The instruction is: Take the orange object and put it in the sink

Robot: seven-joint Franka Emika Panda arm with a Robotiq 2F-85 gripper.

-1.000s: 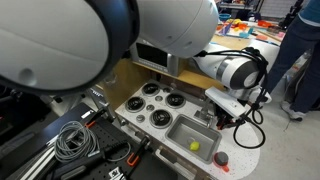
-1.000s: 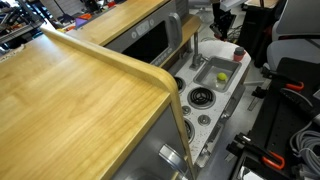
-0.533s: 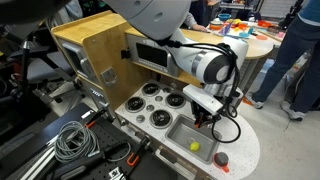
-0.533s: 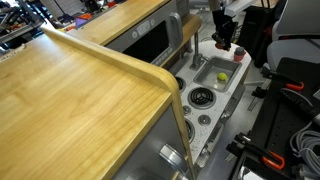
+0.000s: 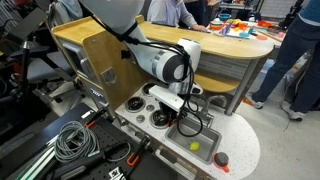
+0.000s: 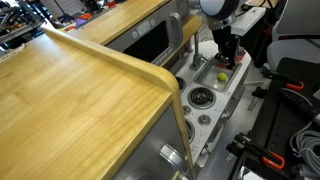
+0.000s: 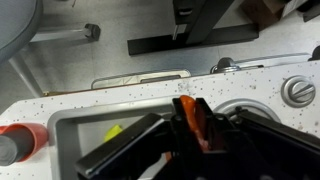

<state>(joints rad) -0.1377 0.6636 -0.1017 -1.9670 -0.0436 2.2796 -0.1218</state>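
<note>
The open bottom of the sink beside the yellow-green ball lies below my gripper. So my gripper moves toward the ball next, goes down there and releases the orange object.
My gripper (image 7: 190, 104) is shut on the orange object (image 7: 189, 115), a small orange-red piece clamped between the black fingers. In the wrist view it hangs over the right edge of the grey sink (image 7: 68, 140), next to a round burner (image 7: 297, 91). A yellow-green ball (image 7: 111, 131) lies in the sink. In both exterior views the gripper (image 5: 184, 110) (image 6: 228, 56) is low over the toy kitchen top at the sink (image 5: 205, 138) (image 6: 212, 80). The orange object is partly hidden by the fingers there.
A red knob-like object (image 5: 221, 158) (image 7: 14, 142) sits on the speckled counter beside the sink. Several burners (image 5: 150, 90) lie beside the sink. A wooden cabinet with an oven (image 5: 100, 55) stands behind. Cables and tools (image 5: 70, 140) lie on a black table. A person (image 5: 300, 50) stands nearby.
The arm has swung across the counter toward the sink and burners, carrying the orange object, and now sits over the sink's edge.
</note>
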